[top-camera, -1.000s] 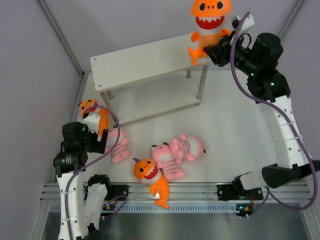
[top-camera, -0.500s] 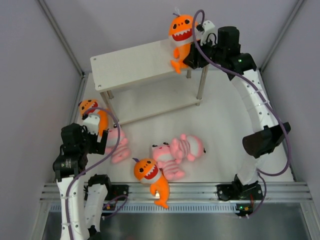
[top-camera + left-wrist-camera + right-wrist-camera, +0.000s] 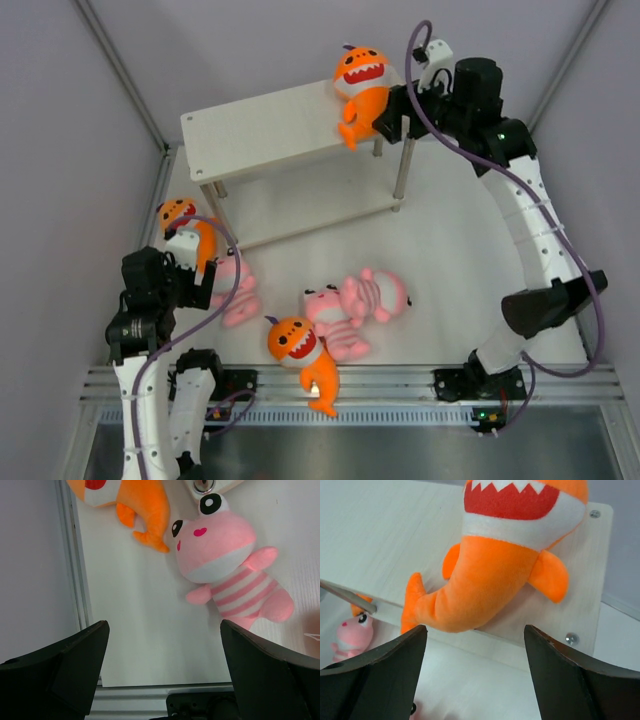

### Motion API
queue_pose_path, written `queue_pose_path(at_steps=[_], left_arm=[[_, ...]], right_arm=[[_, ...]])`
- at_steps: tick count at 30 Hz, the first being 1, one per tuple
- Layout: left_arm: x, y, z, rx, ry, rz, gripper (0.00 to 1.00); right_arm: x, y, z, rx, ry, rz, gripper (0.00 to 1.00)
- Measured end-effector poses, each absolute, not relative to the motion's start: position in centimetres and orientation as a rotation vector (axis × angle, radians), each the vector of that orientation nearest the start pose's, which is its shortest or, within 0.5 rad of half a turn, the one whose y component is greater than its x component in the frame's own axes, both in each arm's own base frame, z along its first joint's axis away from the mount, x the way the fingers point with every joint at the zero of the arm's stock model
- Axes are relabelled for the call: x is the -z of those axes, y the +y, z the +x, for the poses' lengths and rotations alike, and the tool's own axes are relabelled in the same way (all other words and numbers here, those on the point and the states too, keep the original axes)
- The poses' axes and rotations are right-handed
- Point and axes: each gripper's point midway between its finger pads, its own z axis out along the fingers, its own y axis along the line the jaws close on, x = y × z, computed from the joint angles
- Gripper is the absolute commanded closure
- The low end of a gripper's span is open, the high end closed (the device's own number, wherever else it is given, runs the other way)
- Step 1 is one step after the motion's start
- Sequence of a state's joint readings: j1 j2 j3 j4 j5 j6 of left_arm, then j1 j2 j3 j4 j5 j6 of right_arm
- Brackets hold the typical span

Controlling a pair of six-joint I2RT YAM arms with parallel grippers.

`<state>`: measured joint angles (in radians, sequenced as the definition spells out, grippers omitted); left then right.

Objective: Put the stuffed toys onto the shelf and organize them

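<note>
My right gripper moves back and down onto the third shark's narrow tail next, since it sticks out over the metal rail at the table's edge, clear of the pink toys.
An orange shark lies on the right end of the shelf top board, its tail over the near edge. My right gripper hangs just beside it, open, with nothing between the jaws. My left gripper is wide open above the table, near a pink striped toy and a second orange shark. Two more pink toys lie together mid-table. A third shark lies at the front edge.
The shelf's lower board shows under the top one. Its metal leg stands close below my right gripper. Grey walls close in both sides, and a metal rail runs along the near edge.
My right arm swung left and lowered the orange shark onto the shelf's top board, then opened its jaws and let go. The left arm has not moved.
</note>
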<state>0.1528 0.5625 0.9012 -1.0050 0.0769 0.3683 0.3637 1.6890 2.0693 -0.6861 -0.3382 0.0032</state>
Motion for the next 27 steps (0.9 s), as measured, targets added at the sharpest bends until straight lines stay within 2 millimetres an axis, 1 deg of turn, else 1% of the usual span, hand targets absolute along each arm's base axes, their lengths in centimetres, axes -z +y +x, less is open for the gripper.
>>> queue_pose_path(at_steps=[2,5,7,8,10,12,13,14,15,19,21,22,23,24,25,27], left_arm=[[-20.7,2.9,17.8,-0.197,2.224,0.281,0.01],[-20.7,3.0,17.8,-0.2,2.225,0.276,0.01],[-20.7,3.1,17.8,-0.204,2.226,0.27,0.01],[-20.7,3.2,17.8,-0.207,2.228,0.265,0.01],[-20.5,3.4,17.7,-0.213,2.234,0.254,0.01],[-20.2,3.6,17.6,-0.222,2.244,0.238,0.01],[-20.2,3.8,17.5,-0.228,2.248,0.229,0.01],[-20.1,4.0,17.5,-0.239,2.252,0.216,0.01],[-20.0,4.3,17.4,-0.248,2.257,0.206,0.01],[-18.9,5.2,16.8,-0.299,2.292,0.161,0.01],[-18.4,5.7,16.4,-0.323,2.311,0.134,0.01],[-18.4,5.9,16.3,-0.331,2.314,0.123,0.01],[-18.4,6.0,16.2,-0.338,2.314,0.112,0.01],[-18.4,6.2,16.1,-0.346,2.314,0.1,0.01],[-18.4,6.3,16.1,-0.355,2.315,0.086,0.01],[-18.4,6.6,16.0,-0.366,2.318,0.066,0.01]], right_arm=[[-42.3,21.2,40.5,-0.549,1.782,-0.516,0.21],[-44.7,19.0,37.0,-0.525,1.71,-0.424,0.22],[-47.0,17.9,33.9,-0.529,1.633,-0.372,0.22],[-48.1,17.4,31.9,-0.542,1.585,-0.353,0.23],[-48.9,17.2,28.3,-0.588,1.509,-0.345,0.24],[-47.9,17.5,25.0,-0.645,1.485,-0.368,0.24],[-47.1,18.1,23.7,-0.678,1.471,-0.387,0.24],[-45.6,18.9,22.3,-0.718,1.481,-0.419,0.25],[-43.8,19.8,21.4,-0.748,1.51,-0.451,0.26],[-35.7,24.4,18.8,-0.829,1.671,-0.611,0.28],[-30.9,27.0,16.8,-0.836,1.761,-0.732,0.28],[-29.1,28.0,15.8,-0.834,1.787,-0.785,0.28],[-26.5,29.4,13.6,-0.836,1.824,-0.885,0.28],[-24.5,30.4,11.9,-0.832,1.846,-0.963,0.28],[-22.8,31.0,10.2,-0.821,1.855,-1.037,0.27],[-19.9,31.5,7.2,-0.776,1.856,-1.163,0.27]])
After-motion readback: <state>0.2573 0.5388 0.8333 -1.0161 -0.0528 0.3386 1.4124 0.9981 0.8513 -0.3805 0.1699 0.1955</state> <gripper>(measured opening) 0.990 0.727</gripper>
